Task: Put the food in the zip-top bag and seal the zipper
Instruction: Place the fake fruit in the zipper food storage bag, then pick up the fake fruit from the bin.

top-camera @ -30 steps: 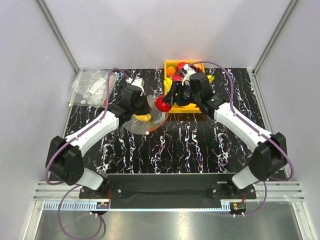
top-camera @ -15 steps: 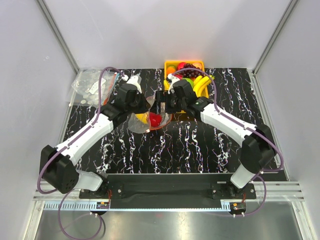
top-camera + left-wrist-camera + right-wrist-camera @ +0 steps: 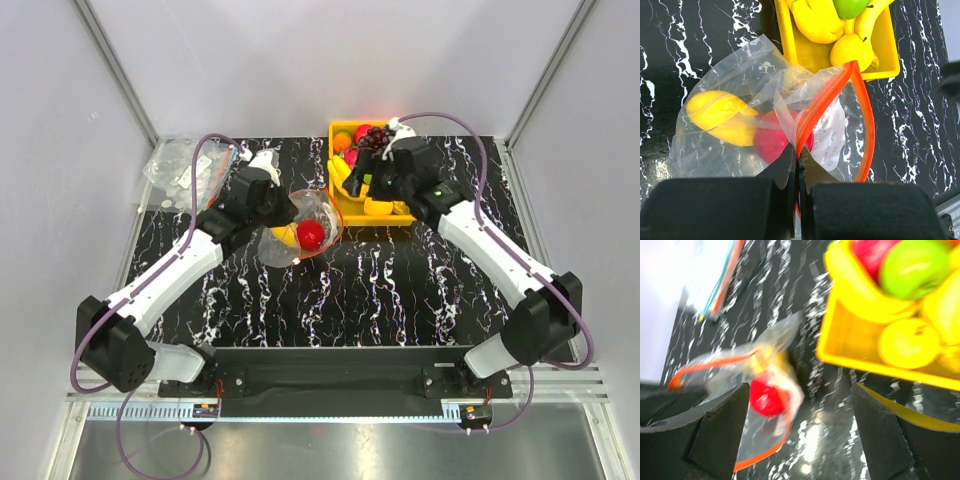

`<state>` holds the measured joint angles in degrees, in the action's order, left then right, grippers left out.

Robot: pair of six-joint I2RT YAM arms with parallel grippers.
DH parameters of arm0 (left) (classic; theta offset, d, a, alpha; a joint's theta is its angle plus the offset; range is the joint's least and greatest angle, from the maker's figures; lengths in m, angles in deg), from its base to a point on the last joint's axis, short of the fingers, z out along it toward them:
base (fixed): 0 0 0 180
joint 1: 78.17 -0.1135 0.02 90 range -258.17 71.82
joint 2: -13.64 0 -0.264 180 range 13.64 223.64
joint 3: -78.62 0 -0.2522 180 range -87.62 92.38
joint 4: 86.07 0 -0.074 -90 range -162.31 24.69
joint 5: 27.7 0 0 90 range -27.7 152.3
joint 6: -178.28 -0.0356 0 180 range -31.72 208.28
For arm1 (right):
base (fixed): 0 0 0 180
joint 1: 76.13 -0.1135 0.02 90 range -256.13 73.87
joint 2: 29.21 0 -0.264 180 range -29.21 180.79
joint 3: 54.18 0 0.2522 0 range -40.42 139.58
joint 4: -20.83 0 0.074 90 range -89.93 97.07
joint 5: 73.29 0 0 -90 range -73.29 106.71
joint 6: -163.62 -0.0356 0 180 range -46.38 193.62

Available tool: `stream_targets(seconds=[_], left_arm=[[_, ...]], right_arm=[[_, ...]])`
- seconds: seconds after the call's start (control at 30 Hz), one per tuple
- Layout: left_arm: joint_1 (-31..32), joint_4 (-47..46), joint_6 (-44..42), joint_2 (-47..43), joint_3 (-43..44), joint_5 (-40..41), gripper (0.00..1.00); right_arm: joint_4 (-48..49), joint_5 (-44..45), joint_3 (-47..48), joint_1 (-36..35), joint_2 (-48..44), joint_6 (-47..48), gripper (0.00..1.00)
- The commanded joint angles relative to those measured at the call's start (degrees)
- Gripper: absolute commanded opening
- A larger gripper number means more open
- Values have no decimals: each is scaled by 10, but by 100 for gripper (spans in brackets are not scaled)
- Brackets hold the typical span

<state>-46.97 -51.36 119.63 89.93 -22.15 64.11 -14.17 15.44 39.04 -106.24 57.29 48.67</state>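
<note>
My right gripper lowers to the left in the top view onto the bananas next, since they lie below on that side by the tray's edge.
The clear zip-top bag [image 3: 300, 232] lies left of the yellow tray [image 3: 352, 212], its mouth held open. A red fruit [image 3: 311, 235] and a yellow fruit [image 3: 284, 236] sit inside it. My left gripper [image 3: 282, 208] is shut on the bag's red-orange zipper [image 3: 826, 102] at the near lip; the bag [image 3: 740, 125], red fruit [image 3: 771, 142] and yellow fruit [image 3: 720, 116] show beyond its jaws. My right gripper [image 3: 372, 187] is open and empty over the tray's near-left part. Its view shows the bag [image 3: 757, 405] with the red fruit [image 3: 766, 397] and the tray [image 3: 855, 347].
The tray holds bananas [image 3: 345, 170], a green apple [image 3: 912, 265], a yellow fruit [image 3: 905, 342], grapes [image 3: 376, 137] and an orange [image 3: 342, 141]. A pile of clear packets [image 3: 185, 170] lies at the back left. White walls close the table's far side.
My right gripper carried the red fruit from the tray to the bag mouth, let it go inside, and has drawn back open over the tray. My left gripper stays shut on the zipper.
</note>
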Motion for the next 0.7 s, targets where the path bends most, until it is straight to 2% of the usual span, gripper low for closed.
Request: stream_targets(seconds=[0.0,0.17,0.2,0.23,0.4,0.57,0.67], left_arm=[[0,-25,-5,-16,-3,2,0],[0,-29,-2,-25,-13,24,0],[0,-28,-2,-26,-14,33,0],[0,-27,-1,-27,-14,41,0],[0,-9,1,-40,-20,129,0],[0,-21,-2,-35,-30,135,0],[-1,-24,-2,-31,-30,137,0]], right_arm=[[8,-22,8,37,-5,17,88],[-46,10,51,64,52,43,91],[-51,28,64,66,72,50,98],[-57,50,70,66,83,53,100],[-80,101,114,68,151,69,100],[-72,98,133,68,185,86,100],[-42,59,136,67,205,125,100]])
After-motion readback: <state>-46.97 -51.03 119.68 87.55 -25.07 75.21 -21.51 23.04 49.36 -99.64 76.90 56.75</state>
